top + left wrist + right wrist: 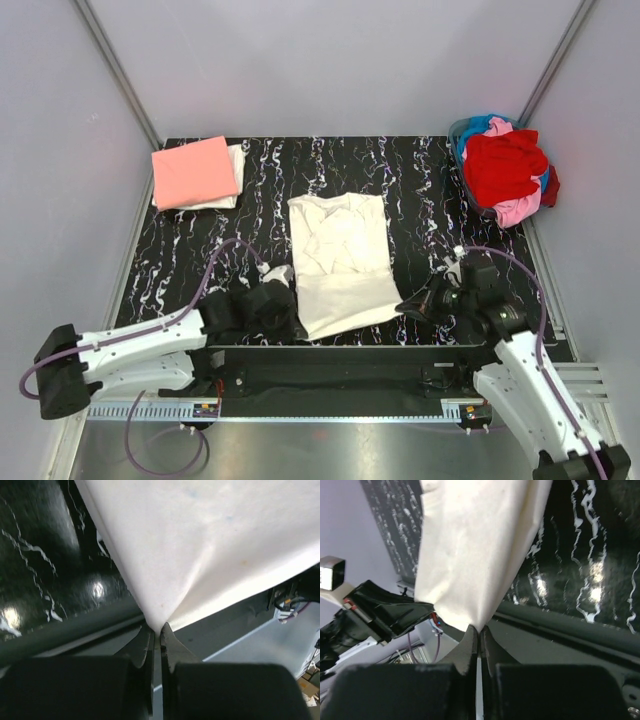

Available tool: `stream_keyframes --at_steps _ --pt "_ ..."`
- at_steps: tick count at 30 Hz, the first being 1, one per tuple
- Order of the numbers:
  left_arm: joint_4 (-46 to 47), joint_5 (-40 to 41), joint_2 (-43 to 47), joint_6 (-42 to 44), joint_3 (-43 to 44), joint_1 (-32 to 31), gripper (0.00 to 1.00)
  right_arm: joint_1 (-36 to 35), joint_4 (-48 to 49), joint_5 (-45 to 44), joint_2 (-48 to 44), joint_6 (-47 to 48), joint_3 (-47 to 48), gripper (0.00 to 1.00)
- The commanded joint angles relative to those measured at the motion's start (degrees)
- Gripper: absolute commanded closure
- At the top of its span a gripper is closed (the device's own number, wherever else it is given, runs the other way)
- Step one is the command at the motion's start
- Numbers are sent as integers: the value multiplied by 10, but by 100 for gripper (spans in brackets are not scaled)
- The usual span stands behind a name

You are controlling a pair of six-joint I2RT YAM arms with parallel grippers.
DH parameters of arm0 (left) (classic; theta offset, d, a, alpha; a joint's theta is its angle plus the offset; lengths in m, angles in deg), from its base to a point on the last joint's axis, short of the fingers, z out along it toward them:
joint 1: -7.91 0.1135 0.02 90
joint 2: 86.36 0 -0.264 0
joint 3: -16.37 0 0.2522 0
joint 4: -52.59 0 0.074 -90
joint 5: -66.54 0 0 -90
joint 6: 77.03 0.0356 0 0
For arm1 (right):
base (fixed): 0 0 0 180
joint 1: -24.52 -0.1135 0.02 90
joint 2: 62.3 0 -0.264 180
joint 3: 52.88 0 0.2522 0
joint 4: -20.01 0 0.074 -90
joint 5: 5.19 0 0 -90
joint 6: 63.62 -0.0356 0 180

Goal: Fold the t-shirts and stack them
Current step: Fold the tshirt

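The left gripper takes the pinched near corner outward and over the cream t-shirt [340, 260] next, since the cloth still lies lengthwise. It will release the corner about halfway to the shirt's far end [301, 206].
The large cream t-shirt [340, 260] lies lengthwise on the black marbled table, in a narrow rectangle. My left gripper [296, 318] is shut on its near left corner; the left wrist view shows the cream cloth [200, 545] pinched at my fingertips [158, 628]. My right gripper [404, 306] is shut on the near right corner, with the cloth [475, 550] drawn into my closed fingertips [480, 629]. A folded salmon-pink shirt [193, 171] lies on a folded white one [234, 180] at the far left.
A heap of red [505, 165], pink [516, 208] and blue shirts sits in a basket at the far right corner. Grey walls enclose the table. The table's near edge rail [350, 350] runs just under both grippers.
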Motion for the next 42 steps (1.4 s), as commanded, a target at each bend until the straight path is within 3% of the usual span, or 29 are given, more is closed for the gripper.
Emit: stream_keyframes --at_steps 1,6,10,28,32,36,37,38,39,40,41,42 --pt "-92 64 42 -56 26 -39 100 -3 -119 -15 -65 -34 44 100" --pt "-151 82 46 -54 71 -49 100 -3 -137 -7 -60 -14 64 100" --pt "-208 125 12 -27 162 -38 94 -2 -134 -46 -20 12 105 100" --pt "-171 6 -105 160 264 182 94 -2 -56 -122 214 69 259 100" --pt "-164 -40 -178 206 321 256 93 0 -46 -152 329 85 352 100" --pt "-171 -105 -308 264 461 343 91 18 -38 -190 498 113 493 100" --pt "-179 -107 -385 283 497 376 86 30 -42 -199 543 117 536 100" --pt "-192 -120 -430 294 537 391 75 39 -48 -203 644 127 634 100" --pt "-205 -141 -477 313 580 404 60 45 -61 -219 703 139 698 86" --pt "-235 -139 -576 314 680 416 17 48 -97 -210 764 161 771 59" --pt "-265 -155 -617 314 724 433 1 49 -137 -210 883 180 927 8" --pt "-267 -181 -649 320 755 438 1 49 -178 -203 935 199 1005 1"
